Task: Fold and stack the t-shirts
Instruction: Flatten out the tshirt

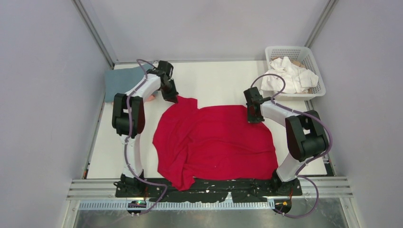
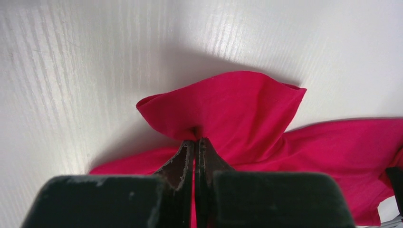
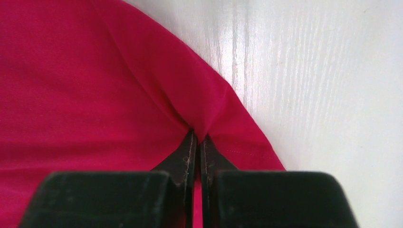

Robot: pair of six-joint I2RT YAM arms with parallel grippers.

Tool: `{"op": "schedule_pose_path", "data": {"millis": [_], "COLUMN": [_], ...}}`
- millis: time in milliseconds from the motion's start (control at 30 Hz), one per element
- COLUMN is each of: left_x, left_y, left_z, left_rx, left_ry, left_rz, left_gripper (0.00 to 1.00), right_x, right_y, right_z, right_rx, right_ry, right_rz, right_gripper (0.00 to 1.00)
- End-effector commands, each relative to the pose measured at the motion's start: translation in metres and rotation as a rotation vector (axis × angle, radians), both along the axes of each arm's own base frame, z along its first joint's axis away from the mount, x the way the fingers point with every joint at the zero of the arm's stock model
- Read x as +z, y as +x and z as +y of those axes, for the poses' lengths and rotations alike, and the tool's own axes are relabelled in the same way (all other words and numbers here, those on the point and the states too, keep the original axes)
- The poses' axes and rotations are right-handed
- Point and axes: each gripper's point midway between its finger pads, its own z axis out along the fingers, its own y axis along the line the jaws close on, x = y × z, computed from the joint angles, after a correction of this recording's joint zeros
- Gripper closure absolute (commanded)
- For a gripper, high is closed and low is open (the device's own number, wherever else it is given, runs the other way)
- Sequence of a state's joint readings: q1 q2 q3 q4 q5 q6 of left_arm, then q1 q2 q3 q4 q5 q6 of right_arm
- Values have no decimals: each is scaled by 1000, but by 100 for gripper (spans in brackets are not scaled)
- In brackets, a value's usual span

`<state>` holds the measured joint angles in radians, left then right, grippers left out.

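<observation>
The t-shirt is rumpled. Its red edge needs to be lifted high next by my right gripper, then lowered outward onto the bare tabletop near the basket (image 3: 233, 59) and let go.
A bright red t-shirt (image 1: 214, 142) lies spread and rumpled on the white table. My left gripper (image 1: 172, 98) is shut on its far left corner; the left wrist view shows the pinched red cloth (image 2: 223, 107) bunched up just ahead of the jaws (image 2: 196, 140). My right gripper (image 1: 254, 117) is shut on the far right edge of the red t-shirt (image 3: 142, 85), with the jaws closed on a fold (image 3: 197, 135). A folded dusty blue-grey t-shirt (image 1: 122, 80) lies at the far left, with a bit of salmon pink (image 1: 150, 98) showing under the left arm. White t-shirts (image 1: 291, 76) fill the basket.
A white plastic lattice basket (image 1: 316, 71) stands at the far right corner. Grey walls close in the table on three sides. The table's near edge runs along a metal rail (image 1: 209, 187) by the arm bases.
</observation>
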<state>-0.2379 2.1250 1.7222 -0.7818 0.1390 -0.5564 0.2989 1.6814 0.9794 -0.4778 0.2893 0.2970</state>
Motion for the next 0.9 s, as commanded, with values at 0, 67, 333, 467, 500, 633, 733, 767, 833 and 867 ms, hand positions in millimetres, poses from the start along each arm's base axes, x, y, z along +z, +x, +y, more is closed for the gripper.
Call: {"op": "schedule_pose_path", "data": {"millis": [0, 67, 333, 467, 500, 633, 733, 767, 833, 867], "left_x": [42, 61, 195, 281, 303, 388, 442, 457, 487, 503], "left_y": [14, 19, 20, -4, -14, -74, -131, -150, -192, -218], "left_z": [6, 9, 40, 59, 64, 87, 100, 102, 109, 113], "left_rx": [-19, -18, 40, 91, 99, 140, 146, 141, 144, 140], "left_ry": [-8, -3, 88, 111, 113, 119, 99, 85, 52, 38], "left_rz": [-145, -223, -584, -804, -858, -1079, -1259, -1318, -1435, -1502], "left_gripper": [100, 100, 100, 100, 100, 100, 100, 100, 100, 100], "right_x": [31, 53, 161, 237, 259, 338, 395, 419, 454, 469], "right_y": [21, 27, 46, 46, 45, 18, -20, -38, -66, -77], "right_z": [0, -4, -27, -30, -31, -30, -34, -34, -32, -32], "right_rx": [-29, -37, -74, -46, -41, 26, 75, 106, 157, 175], "right_ry": [10, -8, 6, 41, 50, 90, 110, 125, 150, 159], "right_rz": [-99, -147, -389, -570, -619, -782, -932, -999, -1105, -1149], "right_gripper": [94, 95, 95, 95, 95, 95, 95, 95, 95, 94]}}
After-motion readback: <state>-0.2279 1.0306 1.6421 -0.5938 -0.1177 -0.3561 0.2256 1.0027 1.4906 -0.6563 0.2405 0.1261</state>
